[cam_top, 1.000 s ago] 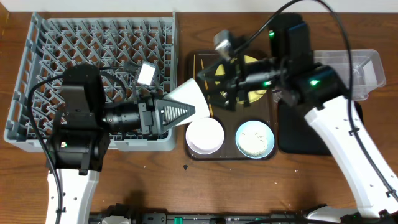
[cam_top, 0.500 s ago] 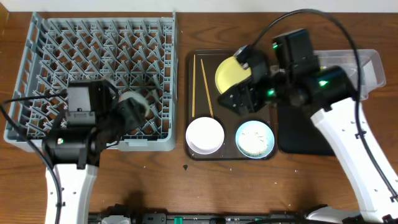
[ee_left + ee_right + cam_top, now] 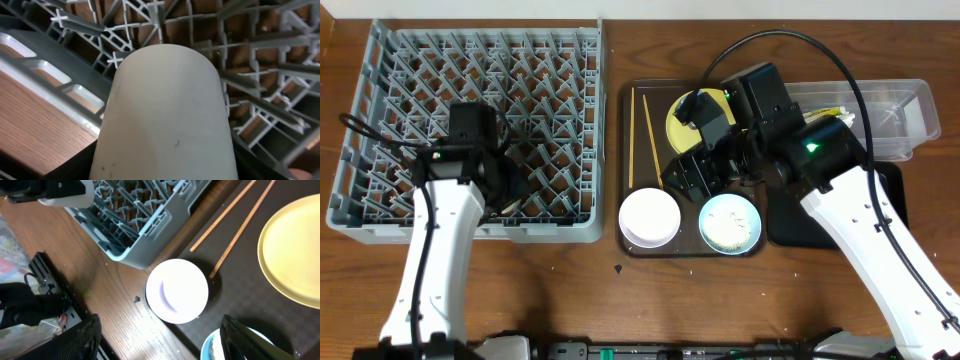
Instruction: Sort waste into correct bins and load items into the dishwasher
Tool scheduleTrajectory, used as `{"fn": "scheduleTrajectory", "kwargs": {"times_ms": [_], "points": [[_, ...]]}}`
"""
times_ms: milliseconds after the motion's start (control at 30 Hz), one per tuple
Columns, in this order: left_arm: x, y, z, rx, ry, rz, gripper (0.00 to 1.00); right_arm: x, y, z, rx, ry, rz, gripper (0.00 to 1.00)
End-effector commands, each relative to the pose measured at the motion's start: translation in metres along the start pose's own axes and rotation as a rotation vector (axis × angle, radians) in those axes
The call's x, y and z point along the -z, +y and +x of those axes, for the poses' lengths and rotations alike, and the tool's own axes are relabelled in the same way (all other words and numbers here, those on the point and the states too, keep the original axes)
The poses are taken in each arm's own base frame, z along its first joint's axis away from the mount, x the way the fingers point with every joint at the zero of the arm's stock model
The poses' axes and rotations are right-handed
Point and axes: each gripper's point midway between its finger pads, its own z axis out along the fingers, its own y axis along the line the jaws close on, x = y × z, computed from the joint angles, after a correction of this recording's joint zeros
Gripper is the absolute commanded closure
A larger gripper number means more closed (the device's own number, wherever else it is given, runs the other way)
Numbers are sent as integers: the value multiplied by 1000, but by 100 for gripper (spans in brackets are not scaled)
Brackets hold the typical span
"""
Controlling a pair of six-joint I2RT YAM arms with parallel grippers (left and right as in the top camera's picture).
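Observation:
Next, my open right gripper lowers onto the light blue bowl's bare rim (image 3: 705,208) on the side by the white bowl (image 3: 649,217). Rice-like scraps cover the light blue bowl's middle.
My left gripper (image 3: 510,200) is low over the front of the grey dish rack (image 3: 420,70). It is shut on a white cup-like item (image 3: 165,110) that fills the left wrist view above the pegs. My right gripper (image 3: 695,175) is open and empty above the brown tray, over the white bowl (image 3: 649,217) and beside the light blue bowl (image 3: 730,222), which holds rice-like scraps. Two chopsticks (image 3: 645,135) lie left of the yellow plate (image 3: 685,120), which my arm partly hides. A yellow-green wrapper (image 3: 835,112) lies in the clear tub (image 3: 910,110). No napkin shows.
The dark brown serving tray (image 3: 623,160) lies between the rack and the black tray (image 3: 790,225), which sits partly under my right arm. In the right wrist view the rack corner (image 3: 145,215) is close to the white bowl (image 3: 177,291). A small dark crumb (image 3: 618,268) lies on the wood.
My left arm swung left from the brown tray's edge with the white item and lowered it over the rack. My right arm moved down and to the front, from over the plate toward the bowls.

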Motion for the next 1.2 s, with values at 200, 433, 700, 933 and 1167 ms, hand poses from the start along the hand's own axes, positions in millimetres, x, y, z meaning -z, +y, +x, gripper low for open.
{"fn": "scheduleTrajectory", "kwargs": {"times_ms": [200, 433, 700, 933, 1167], "points": [[-15, -14, 1, 52, 101, 84, 26, 4, 3, 1, -2, -2, 8, 26], [16, -24, -7, 32, 51, 168, 16, 4, 2, 2, -23, -1, 12, 26], [71, -55, 4, -206, -21, 425, 18, 6, -51, 10, -357, -16, 314, 31], [138, -84, 45, -546, -136, 720, 18, -39, -70, 50, -513, 152, 372, 45], [181, -71, 62, -607, -301, 773, 9, -93, -112, 106, -660, 317, 535, 59]]}}
